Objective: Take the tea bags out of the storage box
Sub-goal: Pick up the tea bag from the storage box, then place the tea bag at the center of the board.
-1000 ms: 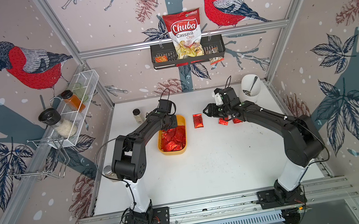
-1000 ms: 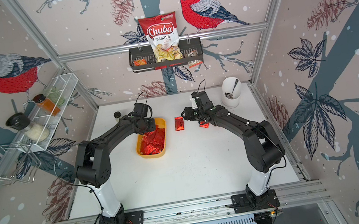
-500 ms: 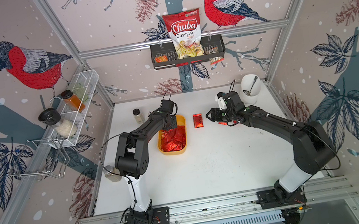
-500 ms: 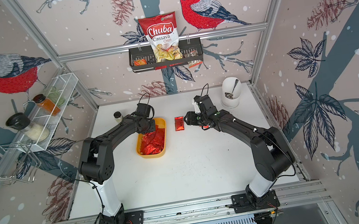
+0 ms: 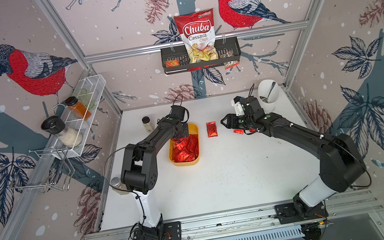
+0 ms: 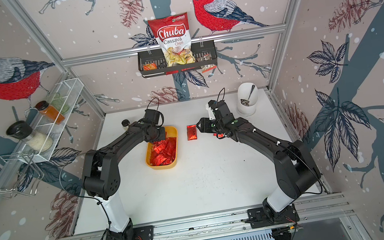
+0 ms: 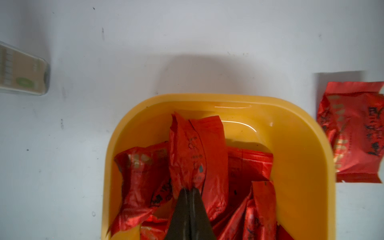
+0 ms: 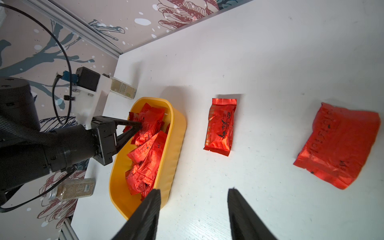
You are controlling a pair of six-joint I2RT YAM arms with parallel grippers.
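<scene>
I should lift my left gripper over the box's rim and the lone tea bag next. Bare tabletop lies beyond both from my left gripper, so I should lower it there and let go.
The yellow storage box [image 5: 187, 163] [image 6: 164, 167] sits mid-table with several red foil tea bags [image 5: 186, 147] [image 7: 257, 166] piled in it. My left gripper [image 7: 189, 189] [image 5: 180, 135] reaches into the box's far end and is shut on the end of one tea bag [image 7: 195, 149], also seen in the right wrist view [image 8: 149, 118]. One tea bag [image 5: 211, 129] [image 8: 221, 126] lies on the table right of the box, and two more lie by my right arm. My right gripper [image 8: 194, 190] [image 5: 224, 122] hovers open over the table between them, holding nothing.
A spice jar [image 5: 147, 124] stands behind the box and a second jar [image 5: 116, 184] by the left arm's base. A white cup with a spoon [image 5: 269, 98] stands at the back right. The black wire basket [image 5: 232, 54] and the white mesh rack [image 5: 81, 111] hang on the walls.
My left gripper has closed on a tea bag inside the box. The right gripper has shifted slightly and turned, still open.
</scene>
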